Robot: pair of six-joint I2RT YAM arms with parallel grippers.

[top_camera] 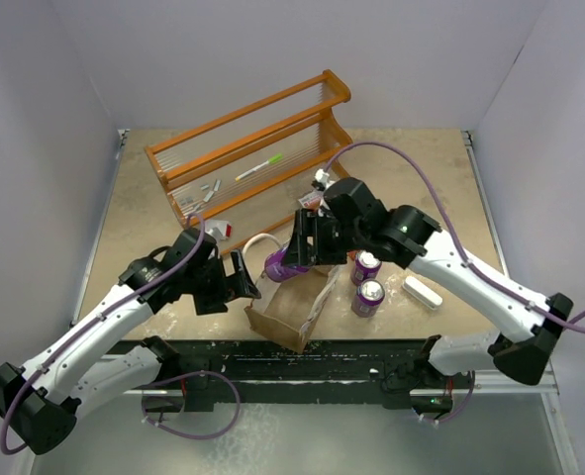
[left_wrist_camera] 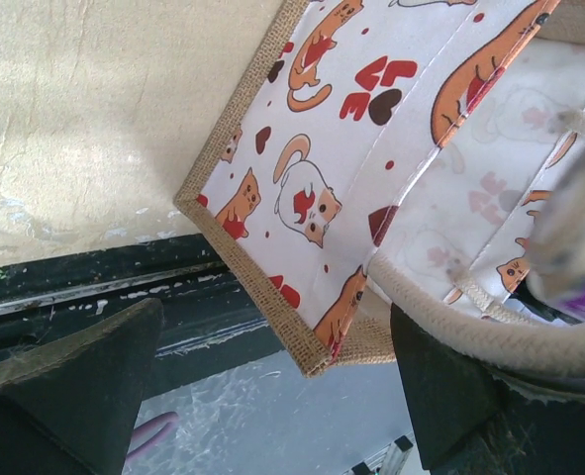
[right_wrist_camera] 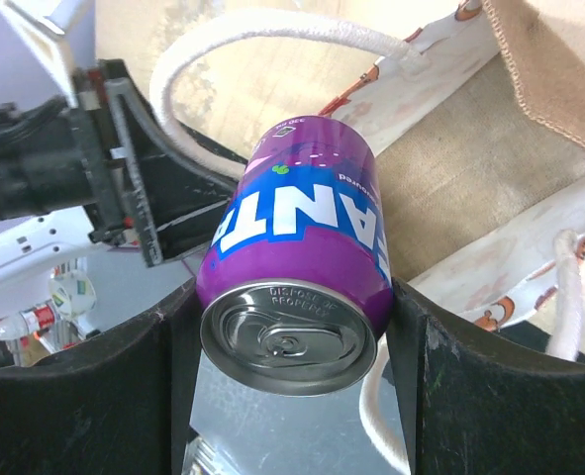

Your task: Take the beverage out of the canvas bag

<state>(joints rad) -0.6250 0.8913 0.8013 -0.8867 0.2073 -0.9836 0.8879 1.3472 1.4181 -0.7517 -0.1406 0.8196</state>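
I will move my right gripper across next, lower it and let go, since clear tabletop beside the purple cans is below it and to its right in the top view.
The canvas bag (top_camera: pixel 290 305) stands open near the table's front edge; its cat-printed side (left_wrist_camera: pixel 312 168) fills the left wrist view. My right gripper (top_camera: pixel 300 247) is shut on a purple Fanta can (top_camera: pixel 282 265), held tilted over the bag's far end. In the right wrist view the can (right_wrist_camera: pixel 302 267) sits between both fingers, lid towards the camera, with a white handle loop (right_wrist_camera: pixel 272 30) behind it. My left gripper (top_camera: pixel 243 277) is at the bag's left side. Its jaws stand wide apart around the bag's lower corner (left_wrist_camera: pixel 317 361), and the white handle (left_wrist_camera: pixel 470 317) lies against its right finger (left_wrist_camera: pixel 450 396).
Two more purple cans (top_camera: pixel 365 267) (top_camera: pixel 368 297) stand on the table right of the bag, with a white block (top_camera: pixel 422 292) beside them. An orange wooden rack (top_camera: pixel 252 158) holding a green pen (top_camera: pixel 259 166) stands at the back.
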